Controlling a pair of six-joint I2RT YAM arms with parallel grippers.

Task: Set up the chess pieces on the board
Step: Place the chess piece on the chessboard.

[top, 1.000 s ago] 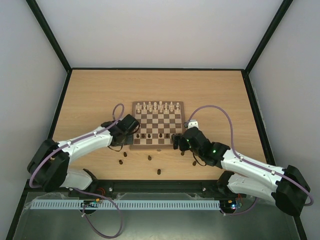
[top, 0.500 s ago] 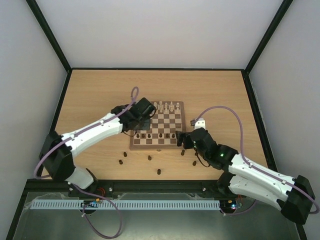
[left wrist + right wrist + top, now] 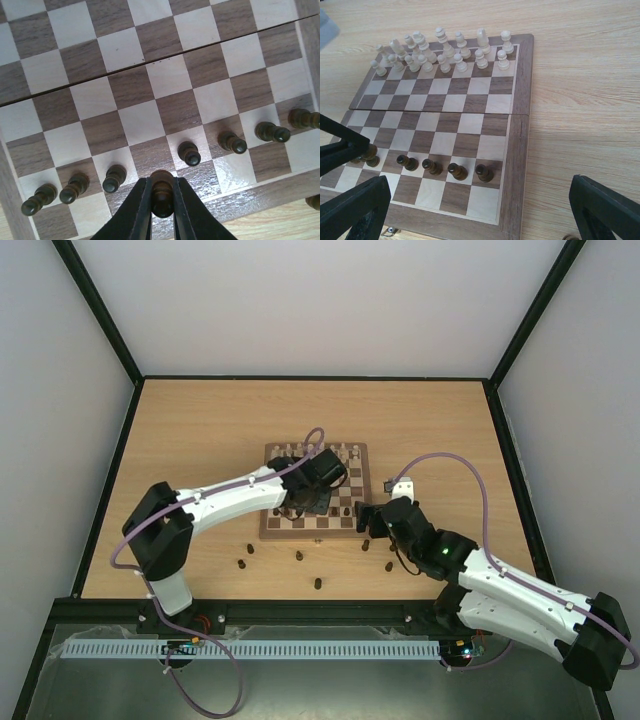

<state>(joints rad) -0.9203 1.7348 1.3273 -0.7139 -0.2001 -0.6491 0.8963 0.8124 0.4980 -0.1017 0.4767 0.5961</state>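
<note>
The robot's left gripper needs to bring the dark piece it is holding down onto the empty dark square (image 3: 152, 157) in the pawn row next and release it, since that gap lacks its pawn.
The board (image 3: 364, 458) lies mid-table. Cream chess pieces (image 3: 340, 452) fill its far rows, also in the right wrist view (image 3: 445, 55). Several dark pawns (image 3: 189, 152) stand in a row near the front edge, also in the right wrist view (image 3: 457, 171). My left gripper (image 3: 312, 502) hovers over the board's near half. In its wrist view the left gripper (image 3: 162, 184) is shut on a dark piece (image 3: 162, 196), above a gap in the pawn row. My right gripper (image 3: 368, 520) is open and empty at the board's near right corner; its fingers (image 3: 355, 210) frame the board (image 3: 520, 150).
Several loose dark pieces (image 3: 299, 556) lie on the wooden table in front of the board, from the left one (image 3: 241, 564) to the right one (image 3: 389, 564). A small white part of my right wrist (image 3: 402, 485) sits right of the board. The board's frame (image 3: 260, 192) runs along its front edge.
My left arm has swung from the board's left edge across to its near middle. My right gripper has drawn back slightly to the right of the board's corner.
</note>
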